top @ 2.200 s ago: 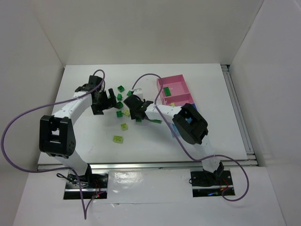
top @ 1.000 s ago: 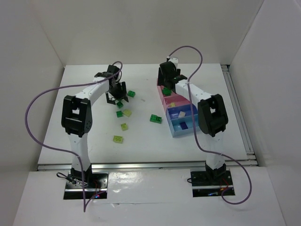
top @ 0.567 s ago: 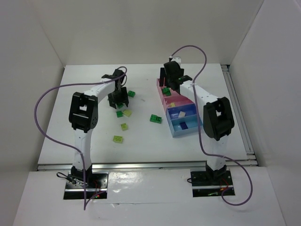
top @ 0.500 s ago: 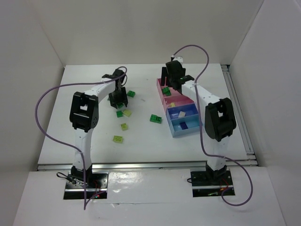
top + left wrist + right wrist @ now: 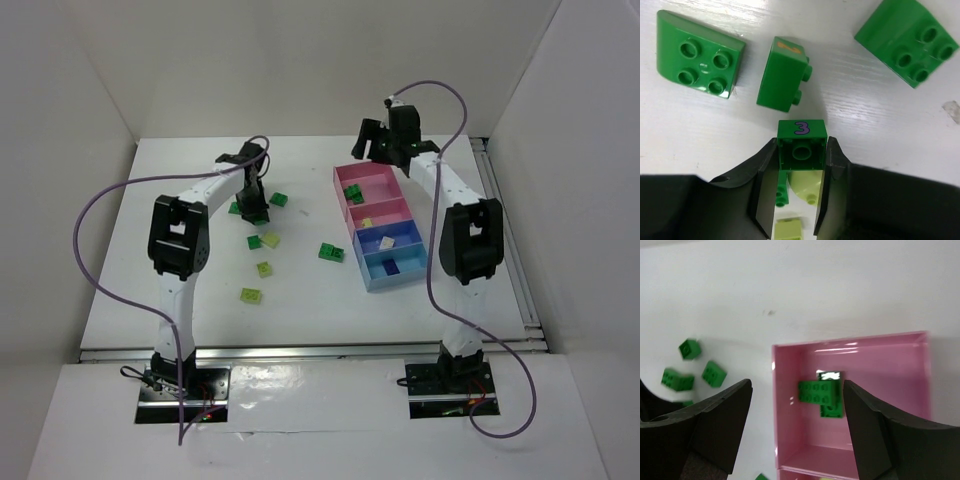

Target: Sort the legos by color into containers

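My left gripper moves up and to the right in the top view next, over the far pink bin (image 5: 880, 375), to free the lego, because green legos lie there.
My left gripper (image 5: 253, 204) is shut on a dark green lego (image 5: 802, 149) marked with a purple 3, low over the table. Three more dark green legos lie close around it: one (image 5: 697, 62) at far left, one (image 5: 784, 75) on its side, one (image 5: 907, 42) at right. Lime legos (image 5: 805, 187) show between the fingers below. My right gripper (image 5: 378, 150) hangs open and empty beyond the far end of the containers (image 5: 380, 186). The far pink bin (image 5: 880, 375) holds two dark green legos (image 5: 822, 392).
Loose legos lie mid-table: a dark green one (image 5: 331, 252), another (image 5: 279, 199), and lime ones (image 5: 270, 240), (image 5: 264, 268), (image 5: 250, 295). The second pink bin (image 5: 392, 208) holds a lime piece, the blue bin (image 5: 405, 232) a white one. White walls enclose the table.
The left jaws have closed on the green lego marked 3. The right gripper has risen and drawn back from over the far pink bin towards the back wall.
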Robot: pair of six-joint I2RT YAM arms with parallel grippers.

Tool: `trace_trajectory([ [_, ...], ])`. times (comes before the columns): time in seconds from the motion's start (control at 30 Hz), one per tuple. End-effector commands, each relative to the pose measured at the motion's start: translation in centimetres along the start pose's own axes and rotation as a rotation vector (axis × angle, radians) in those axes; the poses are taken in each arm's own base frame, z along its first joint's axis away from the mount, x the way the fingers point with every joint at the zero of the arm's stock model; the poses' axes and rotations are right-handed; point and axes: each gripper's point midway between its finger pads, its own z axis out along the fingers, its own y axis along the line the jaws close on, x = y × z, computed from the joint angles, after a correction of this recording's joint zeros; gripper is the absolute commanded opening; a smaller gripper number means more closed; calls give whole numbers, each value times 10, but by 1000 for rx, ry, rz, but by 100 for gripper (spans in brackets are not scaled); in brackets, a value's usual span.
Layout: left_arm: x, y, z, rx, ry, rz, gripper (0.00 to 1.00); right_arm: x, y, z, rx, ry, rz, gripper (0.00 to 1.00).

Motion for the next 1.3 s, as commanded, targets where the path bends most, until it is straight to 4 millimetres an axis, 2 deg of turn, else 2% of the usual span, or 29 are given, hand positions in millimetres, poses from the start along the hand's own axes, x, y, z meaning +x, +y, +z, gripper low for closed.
trace_trajectory([
  [0.0,-19,-10,-53,71,-85,19,10,37,46,16,-243,127,16,81],
  [0.1,-29,-14,-79,101,-127,38,9,57,56,30,-313,184,29,82],
  [0.13,-32,-16,-82,106,-136,37,9,70,69,33,-337,216,12,82],
  [0.17,-33,-16,-89,110,-143,36,9,81,64,41,-326,244,19,82],
  [0.23,-39,-13,-96,115,-162,27,9,95,84,38,-382,281,7,82],
  [0.27,-43,-15,-103,124,-180,25,9,97,85,40,-397,275,5,82],
  [0.3,-41,-14,-103,120,-172,26,9,109,92,38,-410,303,2,80],
  [0.43,-44,-11,-107,122,-180,6,7,128,130,22,-559,355,-57,75],
  [0.5,-45,-11,-111,126,-189,6,7,127,146,9,-643,347,-72,73],
  [0.53,-49,-12,-115,132,-201,5,7,133,147,5,-666,360,-69,73],
  [0.57,-49,-14,-118,143,-197,6,7,136,157,-1,-714,372,-75,72],
  [0.67,-49,-21,-120,173,-176,20,7,135,162,-13,-723,377,-113,72],
  [0.7,-47,-23,-120,185,-169,22,7,126,163,-18,-708,359,-119,72],
  [0.73,-49,-26,-123,202,-173,32,7,124,159,-19,-681,347,-131,72],
  [0.77,-45,-34,-125,227,-161,44,7,108,149,-16,-615,297,-136,76],
  [0.8,-45,-34,-125,227,-161,44,7,91,150,-29,-586,246,-149,81],
  [0.83,-42,-43,-125,245,-156,68,7,86,127,-24,-464,206,-155,81],
  [0.9,-37,-61,-135,288,-162,99,9,59,115,-34,-358,84,-171,83],
  [0.93,-41,-70,-137,304,-181,109,9,30,112,-58,-301,-21,-158,85],
  [0.97,-38,-80,-135,331,-163,123,10,44,90,-60,-214,-26,-136,85],
  [1.0,-37,-87,-135,347,-160,133,10,25,68,-66,-101,-130,-105,85],
  [1.03,-33,-98,-135,367,-152,152,10,6,59,-90,-55,-210,-82,85],
  [1.07,-34,-109,-133,388,-151,164,10,24,42,-92,3,-196,-69,85],
  [1.1,-28,-122,-134,410,-141,176,11,20,25,-99,67,-228,-58,85],
  [1.13,-32,-133,-139,428,-162,187,11,21,14,-110,100,-244,-39,85],
  [1.17,-31,-143,-129,440,-149,185,13,24,4,-115,145,-244,-37,85],
  [1.2,-28,-158,-129,466,-151,191,19,28,-2,-121,173,-241,-36,85],
  [1.23,-33,-168,-132,486,-174,200,21,26,-3,-134,179,-261,-8,85],
  [1.27,-34,-175,-129,510,-165,192,24,36,-11,-137,194,-243,9,85],
])
